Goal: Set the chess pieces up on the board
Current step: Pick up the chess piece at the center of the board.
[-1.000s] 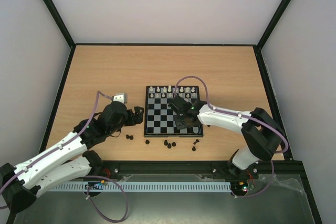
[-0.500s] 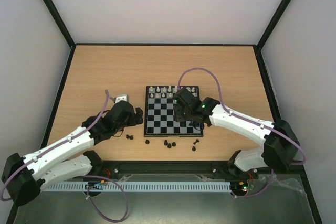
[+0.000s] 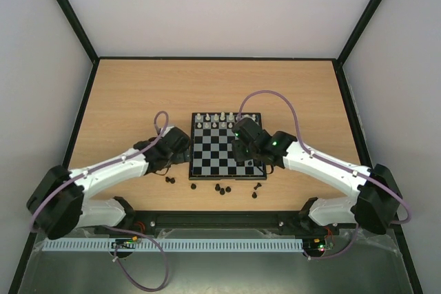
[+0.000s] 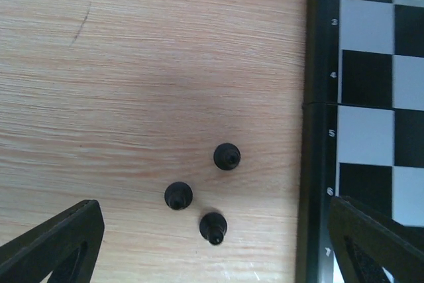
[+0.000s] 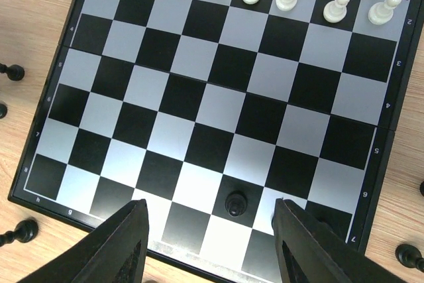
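Observation:
I should lower my left gripper outward first to get to the outermost black piece by the board (image 3: pixel 215 151), then close on it.
The board (image 3: pixel 215 151) lies mid-table, with white chess pieces (image 3: pixel 219 119) lined along its far rows. My right gripper (image 3: pixel 244 152) hovers open over the board's near right part. One black pawn (image 5: pixel 236 203) stands free on a dark square between the fingers (image 5: pixel 126 243) of this gripper (image 5: pixel 212 246). My left gripper (image 3: pixel 180 156) hangs open just off the board's left edge. Below this gripper (image 4: pixel 215 256), three black pieces (image 4: pixel 227 156) (image 4: pixel 178 195) (image 4: pixel 213 225) stand on the wood, untouched.
More loose black pieces (image 3: pixel 220 189) are scattered on the table between the board's near edge and the arm bases. The board's black border (image 4: pixel 321 97) runs beside the left gripper's right finger. Black frame rails bound the tabletop.
The right gripper has opened wider and drawn up from the black pawn, which now stands alone. The left arm has swung right, closer to the board's left edge.

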`<state>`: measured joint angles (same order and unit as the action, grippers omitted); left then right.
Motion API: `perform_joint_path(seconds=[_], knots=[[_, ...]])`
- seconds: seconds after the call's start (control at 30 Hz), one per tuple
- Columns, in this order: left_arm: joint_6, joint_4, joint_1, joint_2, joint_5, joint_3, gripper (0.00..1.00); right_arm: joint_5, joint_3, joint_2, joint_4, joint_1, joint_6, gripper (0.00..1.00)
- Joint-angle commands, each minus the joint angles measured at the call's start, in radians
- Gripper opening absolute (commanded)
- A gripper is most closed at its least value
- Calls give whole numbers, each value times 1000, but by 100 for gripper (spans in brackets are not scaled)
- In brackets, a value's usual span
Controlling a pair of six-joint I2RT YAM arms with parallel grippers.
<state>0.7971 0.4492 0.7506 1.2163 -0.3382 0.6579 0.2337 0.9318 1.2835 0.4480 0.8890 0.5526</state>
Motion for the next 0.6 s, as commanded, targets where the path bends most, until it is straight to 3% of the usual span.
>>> perform_joint_path(seconds=[0.0,0.4,0.57], knots=[[-45,-32,-40,104,18,61,92,-1,-25,-32,-8,-7,-31,52],[-145,20,-73,320,107,223,55,-78,-46,-53,-49,-31,-66,51],[-146,37,-75,348,114,214,48,-106,-51,-53,-62,-32,-69,51]])
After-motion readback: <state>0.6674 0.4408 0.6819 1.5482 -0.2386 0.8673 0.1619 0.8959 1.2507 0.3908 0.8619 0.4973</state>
